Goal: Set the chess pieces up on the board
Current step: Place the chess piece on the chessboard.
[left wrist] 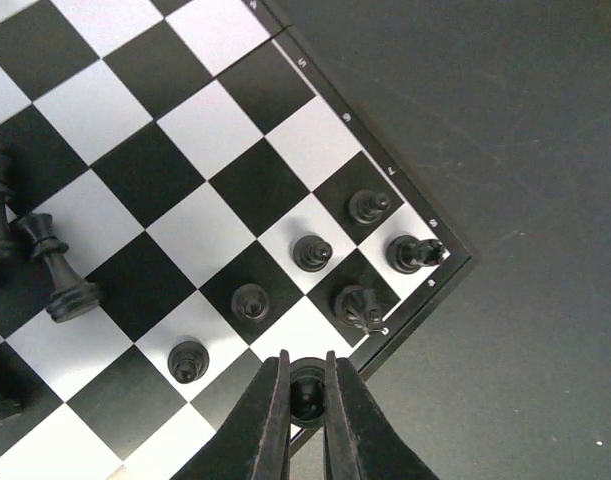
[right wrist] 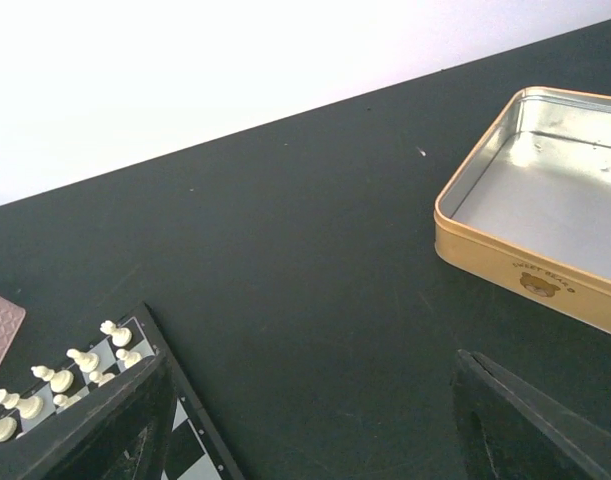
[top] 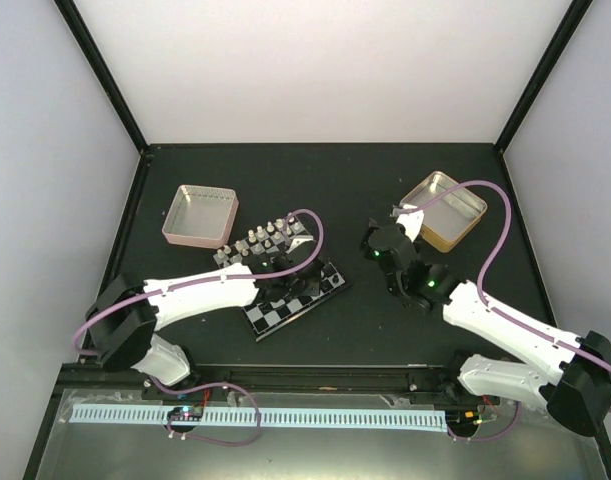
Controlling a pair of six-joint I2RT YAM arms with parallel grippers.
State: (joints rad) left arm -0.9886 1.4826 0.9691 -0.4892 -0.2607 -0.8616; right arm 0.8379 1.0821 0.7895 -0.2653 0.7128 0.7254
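My left gripper brings the round-topped black piece (left wrist: 307, 385) down onto the white square beside the knight next and releases it there, since that square is empty.
The board (top: 307, 305) lies at mid-table, with pale chess pieces (top: 257, 240) lined along its far side. In the left wrist view, black pawns (left wrist: 312, 252) run diagonally near the board's corner (left wrist: 235, 130), with a rook (left wrist: 415, 252) and a knight (left wrist: 358, 305) behind them. Two taller black pieces (left wrist: 60, 272) lie on their sides at the left. My left gripper (left wrist: 307, 395) is shut on a small round-topped black piece (left wrist: 307, 385) over the board's edge row beside the knight. My right gripper (right wrist: 305, 445) hangs open and holds nothing over bare mat, right of the board (right wrist: 190, 430).
A pink tin (top: 200, 215) sits behind the board to the left. A gold tin (top: 443, 210) lies at the back right, close to the right gripper (top: 380, 248). In the right wrist view it stands open (right wrist: 545, 215). Dark mat surrounds the board.
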